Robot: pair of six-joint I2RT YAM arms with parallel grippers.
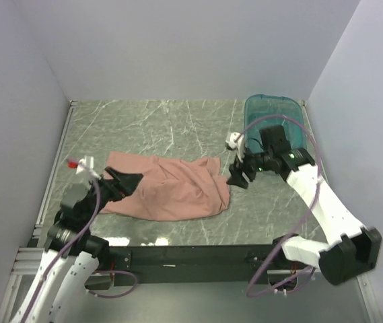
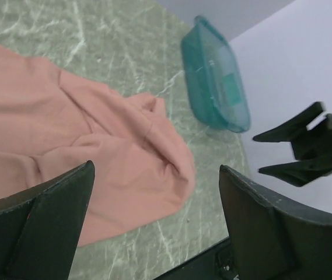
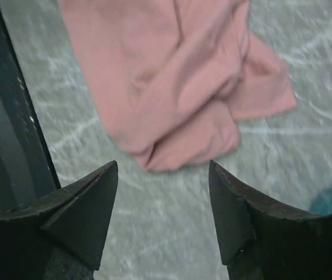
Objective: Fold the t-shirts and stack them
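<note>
The t-shirt's end by the tub is doubled over. I will move my right gripper to the left in the top view next and lower it onto the t-shirt's raised fold (image 1: 215, 186) (image 3: 191, 109).
One salmon-pink t-shirt (image 1: 171, 188) lies crumpled and partly doubled over on the green marble table (image 1: 157, 124), left of centre. My left gripper (image 1: 134, 183) hovers over the shirt's left end, jaws wide open and empty; its wrist view shows the t-shirt (image 2: 95, 140) spread beneath the left gripper (image 2: 156, 166). My right gripper (image 1: 238, 180) stands just off the shirt's right edge, open and holding nothing. In the right wrist view the t-shirt (image 3: 171, 76) lies ahead of the right gripper (image 3: 163, 163), with bare table between its fingers. The right gripper (image 2: 258, 154) also shows in the left wrist view.
A translucent teal tub (image 1: 275, 114) stands at the back right corner, also seen as the tub (image 2: 215, 81) from the left wrist. Pale walls enclose the table; a dark rail (image 1: 191, 256) runs along the near edge.
</note>
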